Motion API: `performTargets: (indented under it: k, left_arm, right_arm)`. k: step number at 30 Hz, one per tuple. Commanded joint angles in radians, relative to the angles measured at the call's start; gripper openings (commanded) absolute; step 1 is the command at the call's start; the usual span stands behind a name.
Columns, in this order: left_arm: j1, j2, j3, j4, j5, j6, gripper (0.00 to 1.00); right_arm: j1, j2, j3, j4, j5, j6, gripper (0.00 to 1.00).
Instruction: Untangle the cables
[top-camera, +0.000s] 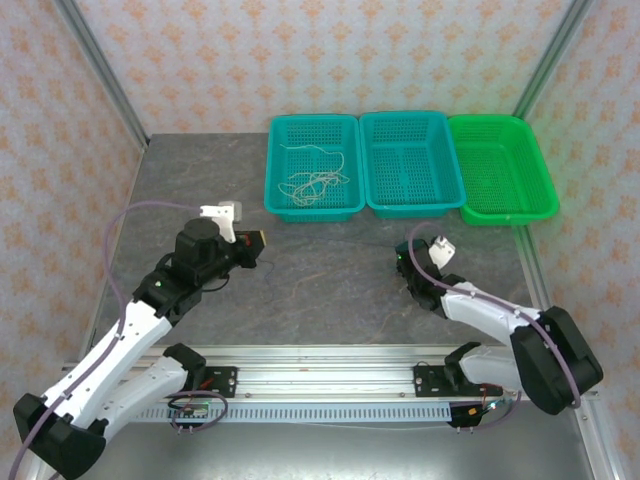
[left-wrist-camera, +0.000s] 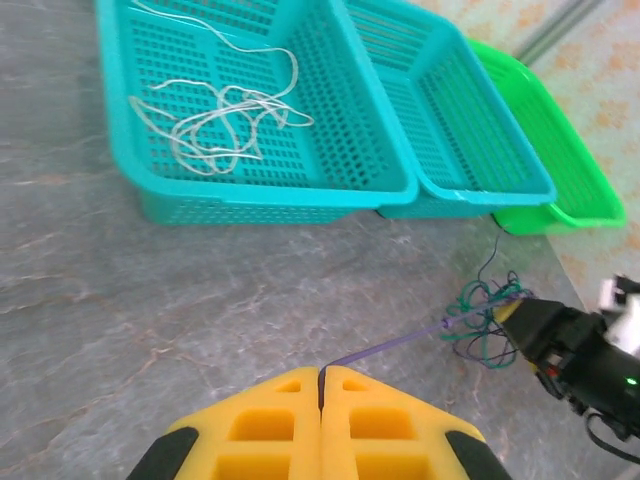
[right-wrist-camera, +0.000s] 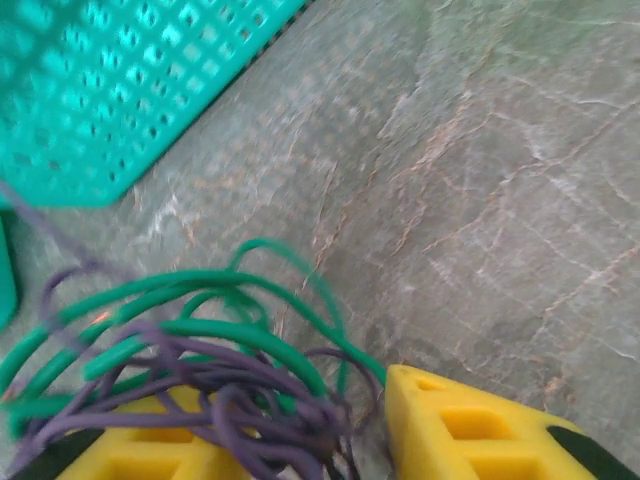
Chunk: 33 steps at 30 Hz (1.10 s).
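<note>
The purple cable runs straight out from the tangle, so my left gripper will next go down and slightly back over the bare tabletop and release it.
My left gripper (top-camera: 258, 243) (left-wrist-camera: 321, 372) is shut on a thin purple cable (left-wrist-camera: 390, 347) partway along, with a loose tail beyond the grip. That cable runs taut across the table to a tangle of green and purple cables (left-wrist-camera: 485, 320) (right-wrist-camera: 200, 370) at my right gripper (top-camera: 403, 265) (right-wrist-camera: 290, 400). The right jaws stand apart, and the tangle lies loosely over the left finger and in the gap between them. A bunch of whitish cables (top-camera: 315, 180) (left-wrist-camera: 220, 115) lies curled in the left teal basket (top-camera: 285, 205).
Three baskets stand in a row at the back: the left teal one, a middle teal basket (top-camera: 415, 208) and a green basket (top-camera: 505, 215). Grey marbled tabletop (top-camera: 330, 290) stretches between the two arms. Metal frame posts rise at the table's back corners.
</note>
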<state>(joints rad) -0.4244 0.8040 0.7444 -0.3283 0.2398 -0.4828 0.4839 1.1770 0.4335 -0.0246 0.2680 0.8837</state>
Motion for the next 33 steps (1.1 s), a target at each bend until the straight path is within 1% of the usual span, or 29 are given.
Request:
performTargets:
  k: [1,4,7,10,12,14,16,17,18,20,21,24,27,28,30,32,33]
  left_arm:
    - [0.070,-0.054,-0.021,-0.060,-0.166,-0.067,0.00]
    - [0.109,-0.092,-0.033,-0.084,-0.196,-0.098,0.00]
    - [0.142,-0.123,-0.032,-0.123,-0.233,-0.102,0.00]
    - [0.170,-0.123,-0.034,-0.146,-0.221,-0.104,0.00]
    - [0.183,-0.114,-0.044,-0.147,-0.200,-0.114,0.00]
    - [0.193,-0.112,-0.063,-0.125,-0.170,-0.120,0.00]
    - [0.196,-0.107,-0.089,-0.066,-0.105,-0.118,0.00]
    - [0.195,-0.100,-0.108,-0.018,-0.039,-0.106,0.00]
    - [0.195,-0.085,-0.127,0.033,0.023,-0.106,0.00]
    - [0.193,-0.042,-0.158,0.099,0.110,-0.120,0.00]
    - [0.193,-0.016,-0.170,0.109,0.125,-0.124,0.00]
    - [0.191,0.029,-0.203,0.086,0.098,-0.140,0.00]
    - [0.165,0.028,-0.247,0.085,0.086,-0.151,0.00]
    - [0.144,0.026,-0.258,0.083,0.079,-0.150,0.00]
    - [0.066,0.033,-0.280,0.064,0.047,-0.139,0.00]
    - [-0.019,0.046,-0.309,0.059,0.002,-0.145,0.01]
    - [-0.061,0.055,-0.327,0.058,-0.024,-0.160,0.08]
  right_arm:
    - [-0.104,-0.057,-0.051,-0.166,0.103,0.151,0.45]
    - [-0.174,-0.144,-0.101,-0.164,0.061,0.220,0.49]
    - [-0.256,-0.249,-0.157,-0.171,0.016,0.262,0.48]
    - [-0.338,-0.349,-0.191,-0.219,-0.011,0.293,0.41]
    - [-0.386,-0.402,-0.200,-0.265,-0.023,0.304,0.34]
    - [-0.401,-0.440,-0.206,-0.235,-0.048,0.241,0.28]
    - [-0.401,-0.461,-0.206,-0.167,-0.114,0.136,0.27]
    - [-0.401,-0.462,-0.212,-0.073,-0.208,0.034,0.30]
    - [-0.401,-0.454,-0.220,0.017,-0.319,-0.054,0.36]
    - [-0.390,-0.415,-0.211,0.099,-0.497,-0.155,0.48]
    - [-0.372,-0.392,-0.190,0.097,-0.554,-0.211,0.53]
    - [-0.304,-0.352,-0.138,0.008,-0.562,-0.276,0.58]
    - [-0.266,-0.346,-0.126,-0.015,-0.556,-0.290,0.61]
    - [-0.260,-0.343,-0.123,-0.017,-0.558,-0.293,0.59]
    - [-0.254,-0.328,-0.115,-0.019,-0.551,-0.291,0.44]
    - [-0.255,-0.308,-0.113,0.005,-0.553,-0.297,0.35]
    - [-0.254,-0.297,-0.111,0.019,-0.554,-0.300,0.33]
